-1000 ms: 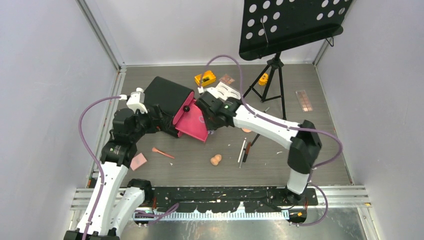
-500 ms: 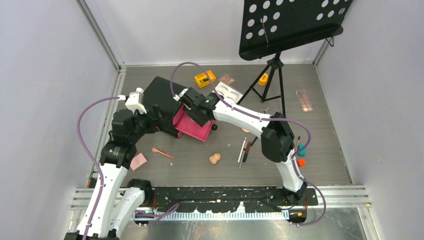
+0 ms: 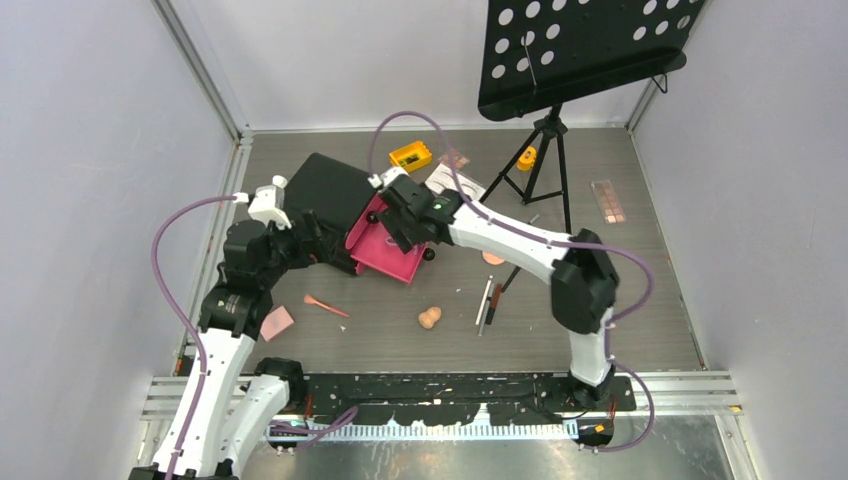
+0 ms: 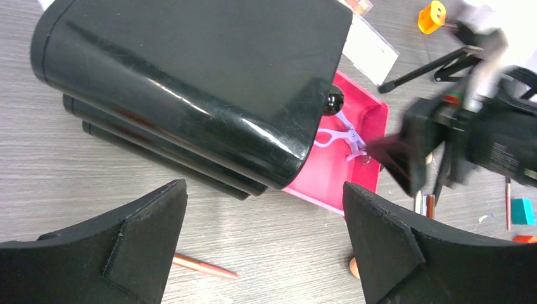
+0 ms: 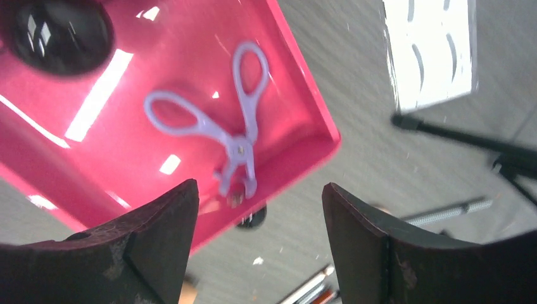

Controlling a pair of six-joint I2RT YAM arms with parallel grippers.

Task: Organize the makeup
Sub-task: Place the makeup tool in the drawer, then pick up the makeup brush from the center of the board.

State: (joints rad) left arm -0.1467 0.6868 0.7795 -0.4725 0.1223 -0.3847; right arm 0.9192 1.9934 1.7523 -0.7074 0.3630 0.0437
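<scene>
I need to move my right gripper back past the drawer, then turn it and lower it onto the copper brush's middle [image 3: 327, 307], because the brush is still on the floor.
The lilac scissors [image 5: 221, 130] lie loose in the open pink drawer [image 3: 385, 258] of the black chest [image 3: 335, 190]; they also show in the left wrist view [image 4: 342, 137]. My right gripper [image 3: 398, 228] hovers over the drawer's front corner, open and empty [image 5: 259, 247]. My left gripper [image 3: 322, 243] is open and empty [image 4: 266, 247] beside the chest's left front. On the floor lie a peach sponge [image 3: 430, 318], a copper brush [image 3: 325, 305], thin pencils [image 3: 488, 300], a pink pad [image 3: 276, 322], a white eyebrow card [image 3: 455, 183], a yellow block [image 3: 411, 156] and a brown palette [image 3: 607, 200].
The black perforated music stand [image 3: 580, 50] stands on its tripod [image 3: 545, 170] at the back right. A teal block [image 4: 522, 211] lies at the right. The right arm reaches across the middle of the floor. Grey walls close in both sides.
My right arm swung left over the pink drawer, then shifted slightly right. The left arm has not moved.
</scene>
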